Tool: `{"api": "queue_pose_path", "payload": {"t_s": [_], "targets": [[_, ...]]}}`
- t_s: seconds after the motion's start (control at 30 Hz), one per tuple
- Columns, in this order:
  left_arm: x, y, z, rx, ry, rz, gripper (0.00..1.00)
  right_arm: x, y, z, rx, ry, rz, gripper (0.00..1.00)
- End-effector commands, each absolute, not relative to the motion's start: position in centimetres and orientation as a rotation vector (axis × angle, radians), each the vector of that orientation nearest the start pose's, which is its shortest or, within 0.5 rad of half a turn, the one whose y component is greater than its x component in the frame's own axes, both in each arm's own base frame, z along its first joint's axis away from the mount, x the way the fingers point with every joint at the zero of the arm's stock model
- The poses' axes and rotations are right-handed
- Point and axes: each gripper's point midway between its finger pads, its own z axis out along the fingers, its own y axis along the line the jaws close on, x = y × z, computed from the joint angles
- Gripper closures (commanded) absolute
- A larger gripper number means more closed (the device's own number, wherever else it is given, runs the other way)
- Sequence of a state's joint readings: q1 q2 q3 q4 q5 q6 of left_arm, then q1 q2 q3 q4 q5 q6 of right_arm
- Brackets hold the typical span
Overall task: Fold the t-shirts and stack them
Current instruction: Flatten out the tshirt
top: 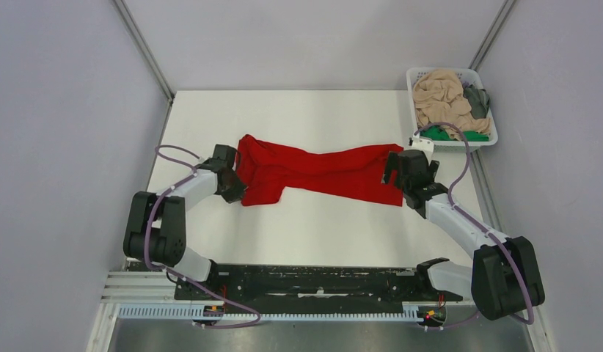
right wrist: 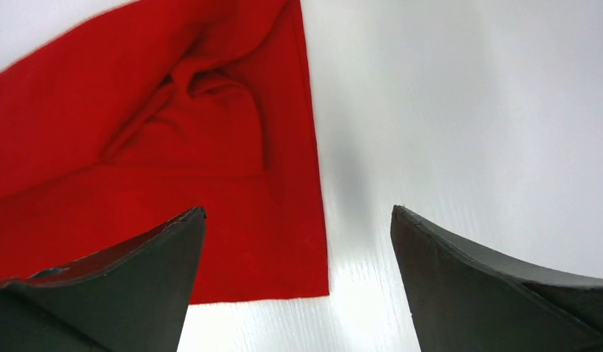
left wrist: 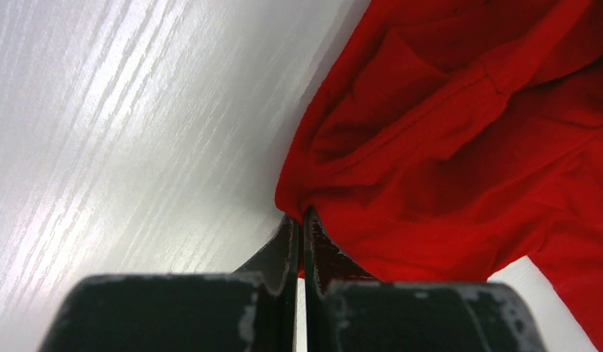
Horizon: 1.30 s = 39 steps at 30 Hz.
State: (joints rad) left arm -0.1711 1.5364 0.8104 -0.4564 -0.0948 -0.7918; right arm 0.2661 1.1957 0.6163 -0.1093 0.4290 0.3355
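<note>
Next, my right gripper needs to lower and draw back to close on the red shirt's near corner (top: 397, 201) (right wrist: 315, 281), which lies flat and unfolded below and back of it.
The red t-shirt (top: 313, 173) lies stretched sideways across the middle of the white table, bunched and wrinkled. My left gripper (top: 230, 178) is at its left end, shut on a pinch of the red cloth (left wrist: 372, 183) at the shirt's edge. My right gripper (top: 399, 173) is open over the shirt's right end; in the right wrist view its fingers (right wrist: 137, 271) straddle the shirt's straight edge and corner (right wrist: 284, 242), with nothing between them. Peach-beige (top: 438, 92), dark grey (top: 477, 99) and green (top: 439, 133) shirts lie crumpled in the basket.
The white slotted basket (top: 416, 77) stands at the table's back right corner, close behind my right gripper. Grey walls enclose the table on the left, back and right. Bare white tabletop (top: 320, 227) lies in front of the shirt, and the arms' black base rail (top: 313, 282) runs along the near edge.
</note>
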Motion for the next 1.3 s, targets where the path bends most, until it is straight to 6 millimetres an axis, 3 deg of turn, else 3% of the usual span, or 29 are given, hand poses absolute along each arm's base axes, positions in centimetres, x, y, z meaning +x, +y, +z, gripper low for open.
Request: {"api": "queue_pose_path", "payload": {"t_s": [0.0, 0.17, 0.33, 0.43, 0.7, 0.97, 1.1, 1.17, 1.27], "targets": [[26.4, -6.8, 0.8, -0.832, 2.703, -0.159, 0.98, 31.3, 2.3, 8.8, 0.356, 2.217, -0.153, 0.02], [25.5, -6.8, 1.6, -0.84, 2.684, -0.177, 0.98, 30.0, 2.8, 6.3, 0.404, 2.296, -0.123, 0.02], [25.3, -6.8, 2.0, -0.843, 2.663, -0.194, 0.98, 30.2, 4.5, 4.7, 0.399, 2.378, -0.039, 0.16], [25.3, -6.8, 2.2, -0.843, 2.657, -0.197, 0.98, 29.6, 4.5, 3.5, 0.409, 2.421, -0.047, 0.19], [25.2, -6.5, 2.3, -0.848, 2.642, -0.183, 0.98, 29.0, 4.0, 2.5, 0.422, 2.453, -0.085, 0.22], [25.3, -6.5, 2.7, -0.852, 2.628, -0.189, 0.98, 28.3, 5.4, 1.1, 0.376, 2.512, 0.006, 0.37], [25.3, -6.4, 2.8, -0.854, 2.621, -0.19, 0.98, 27.5, 5.1, 0.3, 0.376, 2.532, -0.011, 0.39], [25.2, -6.4, 2.7, -0.854, 2.622, -0.188, 0.98, 27.4, 4.9, 0.1, 0.377, 2.537, -0.034, 0.45], [25.0, -6.6, 2.7, -0.855, 2.626, -0.203, 0.98, 27.5, 5.2, 0.0, 0.375, 2.545, -0.016, 0.63]]}}
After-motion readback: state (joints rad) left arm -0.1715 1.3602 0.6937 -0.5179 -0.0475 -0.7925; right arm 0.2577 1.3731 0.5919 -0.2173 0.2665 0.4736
